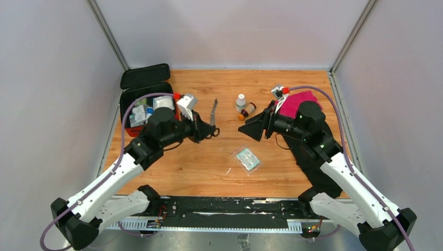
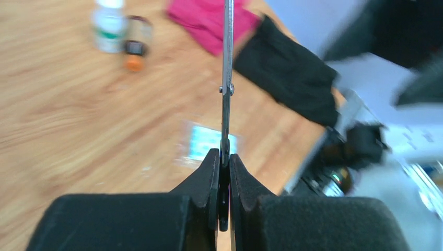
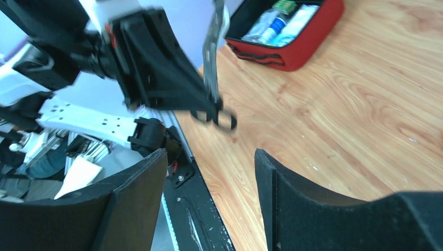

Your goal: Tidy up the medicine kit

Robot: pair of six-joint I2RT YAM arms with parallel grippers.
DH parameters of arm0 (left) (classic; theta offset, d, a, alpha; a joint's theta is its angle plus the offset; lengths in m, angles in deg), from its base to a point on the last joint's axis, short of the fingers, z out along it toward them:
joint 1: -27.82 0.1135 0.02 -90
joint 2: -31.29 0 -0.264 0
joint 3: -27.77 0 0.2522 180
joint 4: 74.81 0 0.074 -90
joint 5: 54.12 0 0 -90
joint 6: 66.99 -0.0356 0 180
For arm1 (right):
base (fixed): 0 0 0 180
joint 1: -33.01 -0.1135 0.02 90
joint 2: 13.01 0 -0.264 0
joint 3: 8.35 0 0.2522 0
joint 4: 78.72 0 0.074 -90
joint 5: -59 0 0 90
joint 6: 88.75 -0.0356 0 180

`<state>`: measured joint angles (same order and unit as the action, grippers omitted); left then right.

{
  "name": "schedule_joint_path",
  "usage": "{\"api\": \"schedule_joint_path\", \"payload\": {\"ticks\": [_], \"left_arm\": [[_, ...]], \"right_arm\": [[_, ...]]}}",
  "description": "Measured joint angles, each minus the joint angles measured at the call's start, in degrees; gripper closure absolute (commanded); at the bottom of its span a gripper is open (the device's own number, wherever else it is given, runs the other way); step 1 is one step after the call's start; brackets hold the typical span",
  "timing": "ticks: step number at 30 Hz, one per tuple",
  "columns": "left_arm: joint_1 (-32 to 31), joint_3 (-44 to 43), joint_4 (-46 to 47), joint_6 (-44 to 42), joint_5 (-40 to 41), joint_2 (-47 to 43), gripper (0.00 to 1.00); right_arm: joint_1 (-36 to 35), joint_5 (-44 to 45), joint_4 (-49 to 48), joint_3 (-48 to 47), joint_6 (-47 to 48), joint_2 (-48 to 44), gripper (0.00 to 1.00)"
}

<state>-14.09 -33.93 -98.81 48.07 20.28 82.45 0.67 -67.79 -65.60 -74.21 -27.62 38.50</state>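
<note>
The scissors are still outside, so my left gripper needs to swing over the red medicine kit, then turn downward and lower them onto the kit's packs.
The red medicine kit lies open at the back left, its black-lined lid flipped back and several packs and bottles inside. It also shows in the right wrist view. My left gripper is shut on the black handles of a pair of scissors and holds them above the table right of the kit, blades pointing away. My right gripper is open and empty, facing the left gripper across a gap. The right wrist view shows its fingers spread apart and the scissors beyond them.
A white bottle and a brown bottle with an orange cap lie mid-back. A clear packet lies in the middle. A magenta cloth and a black cloth lie at the right. A small white item lies beside the clear packet.
</note>
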Motion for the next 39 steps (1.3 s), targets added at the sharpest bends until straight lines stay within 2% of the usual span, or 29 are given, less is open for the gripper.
{"api": "schedule_joint_path", "payload": {"ticks": [3, 5, 7, 10, 15, 22, 26, 30, 33, 39], "left_arm": [[10.1, -2.6, -3.7, -0.7, 1.0, 1.7, 1.00], [19.8, -4.5, -5.4, -0.7, 0.2, 4.5, 1.00], [29.3, -6.8, -6.7, -0.6, -1.2, 8.9, 1.00], [37.9, -13.2, -10.8, -2.0, -2.2, 18.7, 1.00], [44.2, -26.5, -16.5, -5.2, -1.8, 34.6, 1.00], [53.7, -39.1, -24.2, -9.0, -0.4, 49.0, 1.00], [55.4, -46.1, -28.4, -12.0, -2.0, 57.5, 1.00], [55.8, -47.0, -31.1, -13.3, -4.9, 63.2, 0.98], [55.9, -46.9, -32.5, -13.8, -4.9, 65.1, 0.93], [56.2, -46.8, -33.5, -14.0, -3.7, 65.4, 0.62]], "right_arm": [[0.3, 3.0, 3.3, 0.0, 0.3, -0.4, 0.34], [0.5, 4.1, 5.0, 0.3, 0.3, -0.3, 0.34], [0.5, 5.1, 6.1, 1.1, 0.0, -0.5, 0.34], [0.5, 6.1, 8.0, 2.4, -0.6, -1.4, 0.35], [0.6, 6.9, 10.2, 3.3, -2.0, -3.2, 0.36], [0.6, 8.1, 13.3, 3.8, -2.9, -5.3, 0.36], [0.6, 8.4, 14.6, 3.8, -3.1, -5.1, 0.36], [0.6, 8.4, 15.4, 3.8, -3.1, -4.0, 0.36], [0.6, 8.4, 15.8, 3.8, -3.0, -3.2, 0.36], [0.6, 8.4, 16.3, 3.8, -3.0, -2.4, 0.37]]}}
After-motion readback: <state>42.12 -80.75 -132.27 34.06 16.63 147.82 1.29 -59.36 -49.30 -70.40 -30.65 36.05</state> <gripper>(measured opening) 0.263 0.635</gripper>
